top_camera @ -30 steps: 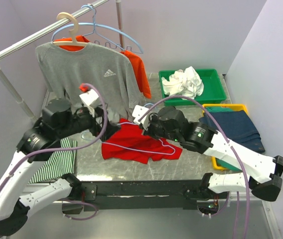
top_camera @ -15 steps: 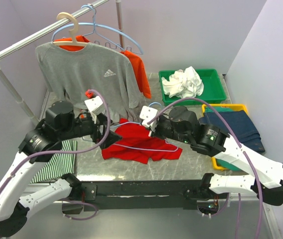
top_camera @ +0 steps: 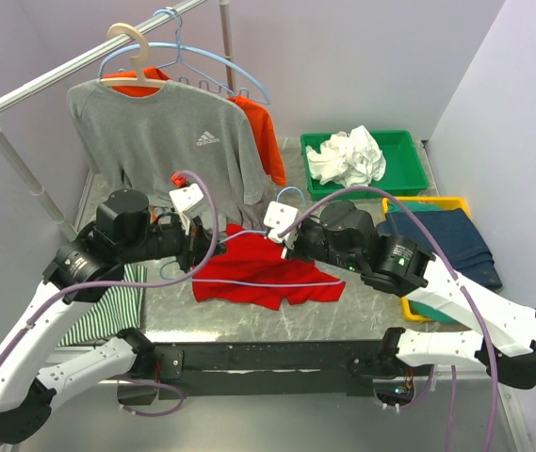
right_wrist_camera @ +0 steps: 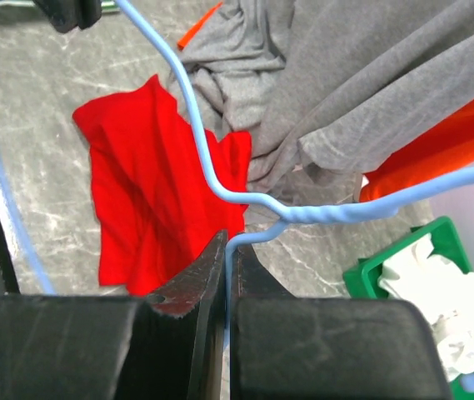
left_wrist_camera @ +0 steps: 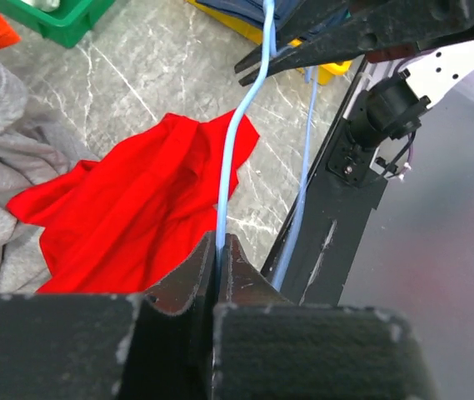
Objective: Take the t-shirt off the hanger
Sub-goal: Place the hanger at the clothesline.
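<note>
I will next lift the bare hanger up and to the left in the top view with my left gripper and release it at the bar's empty end (top_camera: 37, 83).
The red t-shirt (top_camera: 266, 273) (left_wrist_camera: 137, 208) (right_wrist_camera: 141, 196) lies crumpled on the grey table. Above it hangs the light-blue wire hanger (top_camera: 249, 282) (left_wrist_camera: 238, 142) (right_wrist_camera: 207, 162), held near the neck and on one arm. My left gripper (top_camera: 209, 248) (left_wrist_camera: 221, 242) is shut on one arm of the wire. My right gripper (top_camera: 283, 241) (right_wrist_camera: 227, 242) is shut on the wire just below the twisted neck (right_wrist_camera: 328, 212). The wire lengths that show are bare, with no cloth on them.
A grey sweatshirt (top_camera: 169, 141) and an orange garment (top_camera: 260, 132) hang from the rail (top_camera: 51, 75) right behind the shirt. A green bin (top_camera: 409, 169) of white cloths and a yellow bin (top_camera: 428, 202) with navy cloth stand at the right. A striped cloth (top_camera: 107, 315) lies at the left.
My left gripper moved right to the hanger and shut on its wire. The right gripper carried the hanger up and slightly right, then held still.
</note>
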Controlling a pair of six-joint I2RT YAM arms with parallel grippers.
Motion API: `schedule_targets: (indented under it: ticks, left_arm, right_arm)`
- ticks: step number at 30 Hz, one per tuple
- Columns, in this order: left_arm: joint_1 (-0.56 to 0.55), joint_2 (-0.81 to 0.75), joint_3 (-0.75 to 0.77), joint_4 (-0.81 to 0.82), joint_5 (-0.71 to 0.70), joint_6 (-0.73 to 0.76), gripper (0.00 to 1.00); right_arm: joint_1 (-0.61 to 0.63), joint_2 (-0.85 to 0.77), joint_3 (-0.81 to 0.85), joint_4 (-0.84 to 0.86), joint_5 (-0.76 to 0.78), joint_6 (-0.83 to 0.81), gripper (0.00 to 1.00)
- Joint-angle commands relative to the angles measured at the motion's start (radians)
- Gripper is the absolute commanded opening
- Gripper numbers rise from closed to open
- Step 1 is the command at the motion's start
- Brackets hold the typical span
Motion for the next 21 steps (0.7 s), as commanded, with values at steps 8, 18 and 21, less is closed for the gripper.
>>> schedule_targets:
  ticks: [8, 18, 21]
  left_arm:
    - [0.011, -0.073, 0.039, 0.018, -0.226, -0.08, 0.01]
    - [0.01, -0.22, 0.144, -0.097, -0.588, -0.235, 0.01]
    - [0.011, -0.263, 0.227, -0.143, -0.663, -0.287, 0.01]
  right_arm:
    - [0.007, -0.087, -0.044, 0.302, 0.239, 0.116, 0.96]
    - [0.005, -0.191, -0.174, 0.479, 0.361, 0.184, 1.0]
    - [0.005, -0.187, -0.177, 0.479, 0.362, 0.193, 1.0]
